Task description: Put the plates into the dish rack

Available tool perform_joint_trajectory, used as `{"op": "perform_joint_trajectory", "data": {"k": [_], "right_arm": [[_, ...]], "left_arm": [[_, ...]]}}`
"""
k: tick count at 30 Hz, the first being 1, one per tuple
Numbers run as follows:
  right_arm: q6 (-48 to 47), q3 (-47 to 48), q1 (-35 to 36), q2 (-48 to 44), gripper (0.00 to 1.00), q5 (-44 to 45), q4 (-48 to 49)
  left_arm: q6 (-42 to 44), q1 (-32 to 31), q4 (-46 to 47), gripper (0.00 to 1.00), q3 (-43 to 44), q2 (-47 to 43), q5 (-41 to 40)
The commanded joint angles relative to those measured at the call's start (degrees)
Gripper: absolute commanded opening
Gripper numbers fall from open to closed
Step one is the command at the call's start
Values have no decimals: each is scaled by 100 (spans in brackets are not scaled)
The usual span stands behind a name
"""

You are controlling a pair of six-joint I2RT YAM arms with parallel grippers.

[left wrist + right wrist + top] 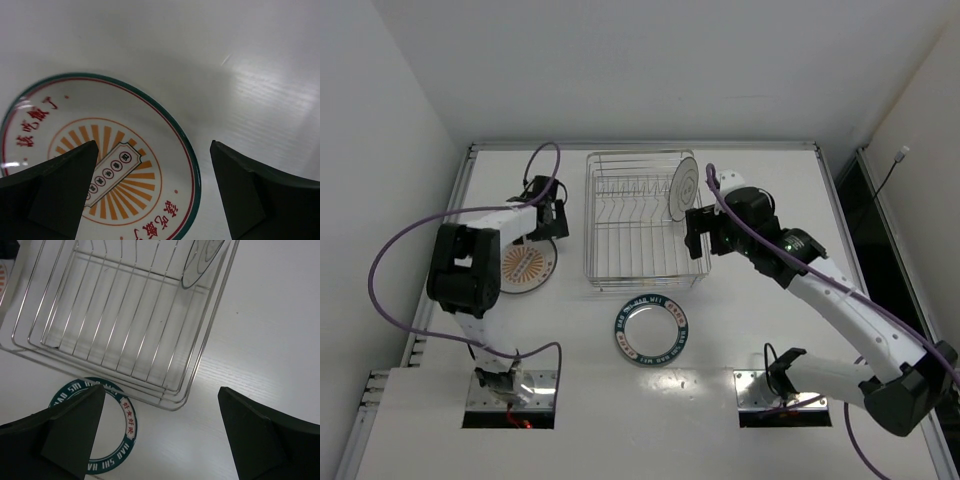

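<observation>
I should lower my left gripper's open fingers around the orange-red patterned plate's rim on the rack side next, then close them.
The silver wire dish rack (642, 262) stands mid-table. A plain plate with a thin dark ring (683, 187) stands upright in its far right corner; it also shows in the right wrist view (200, 262). The teal lettered plate (651, 332) lies flat in front of the rack, also in the right wrist view (100, 432). The orange-red patterned plate (527, 264) lies flat left of the rack. My left gripper (546, 222) is open just above that plate's far edge (115, 170). My right gripper (705, 235) is open and empty at the rack's right side (125, 325).
The white table has raised edges at the back and sides. Purple cables loop over both arms. Two base mounts (510, 395) sit at the near edge.
</observation>
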Motion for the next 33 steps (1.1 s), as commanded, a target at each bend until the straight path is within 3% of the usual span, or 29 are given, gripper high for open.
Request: {"op": "perform_joint_trajectory", "data": {"k": [1,8,12,18,26,33], "right_arm": [[71,-59,-16,-377,94,-432,202],[1,-111,-16,-553,95,-591,202],[-52,-165,-16,-711,95,-529,149],[1,-296,-16,-764,95,-529,149],[1,-77,-16,-712,95,-425,-35],[-52,-77,-16,-712,96,-310,-141]], "left_arm": [[165,20,-495,92,316,515,849],[219,20,-697,91,439,852,745],[219,20,-839,82,510,1159,692],[271,20,-1111,57,563,1440,455],[324,20,-1339,0,563,1686,120],[307,20,-1340,0,563,1302,120]]}}
